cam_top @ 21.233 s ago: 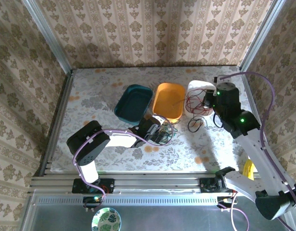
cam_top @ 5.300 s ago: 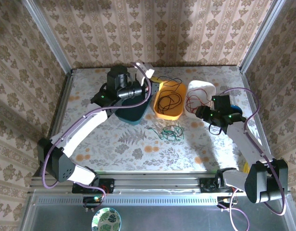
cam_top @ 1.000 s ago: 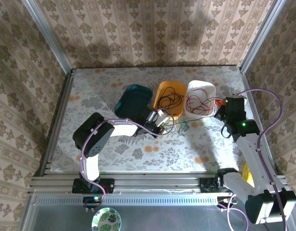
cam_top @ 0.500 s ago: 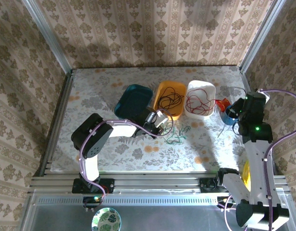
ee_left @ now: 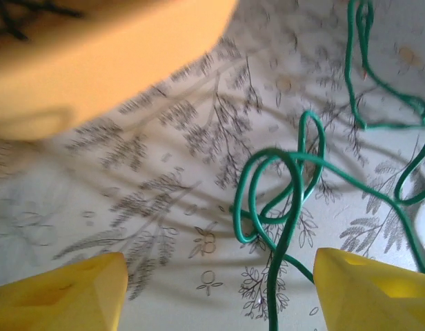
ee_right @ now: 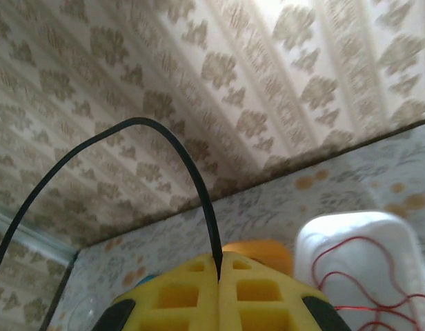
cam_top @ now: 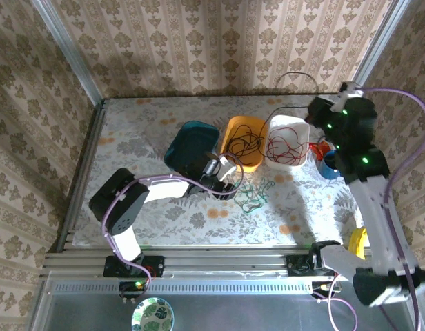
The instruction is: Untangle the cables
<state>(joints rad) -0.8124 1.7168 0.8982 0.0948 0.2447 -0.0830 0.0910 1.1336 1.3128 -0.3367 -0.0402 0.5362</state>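
Observation:
My right gripper holds the cable and should move across and down to the orange tray [cam_top: 243,141] below it, beyond the white tray [cam_top: 290,124]. It should let go of the cable there, where black coils lie.
Green cables [cam_top: 250,194] lie in loose loops on the floral table. In the left wrist view, one green cable [ee_left: 281,227] runs between the open yellow fingertips [ee_left: 61,296] of my left gripper [ee_left: 219,267], and nothing is gripped. My left gripper [cam_top: 228,181] sits low just in front of the orange tray [cam_top: 243,141], which holds black cables. My right gripper [cam_top: 314,109] is raised near the back wall. My right gripper [ee_right: 218,265] is shut on a black cable [ee_right: 164,134] that arcs up and over toward the orange tray. Red cables [cam_top: 285,146] lie in the white tray [cam_top: 290,124].
A teal tray [cam_top: 190,146] stands left of the orange one. A small blue round object [cam_top: 330,167] and a red item [cam_top: 321,147] sit right of the white tray. A yellow item [cam_top: 356,243] lies by the right arm's base. Patterned walls close in the back and sides.
My left gripper has opened over the green cables. My right arm has risen and swung back toward the rear wall, drawing a black cable up into a high arc.

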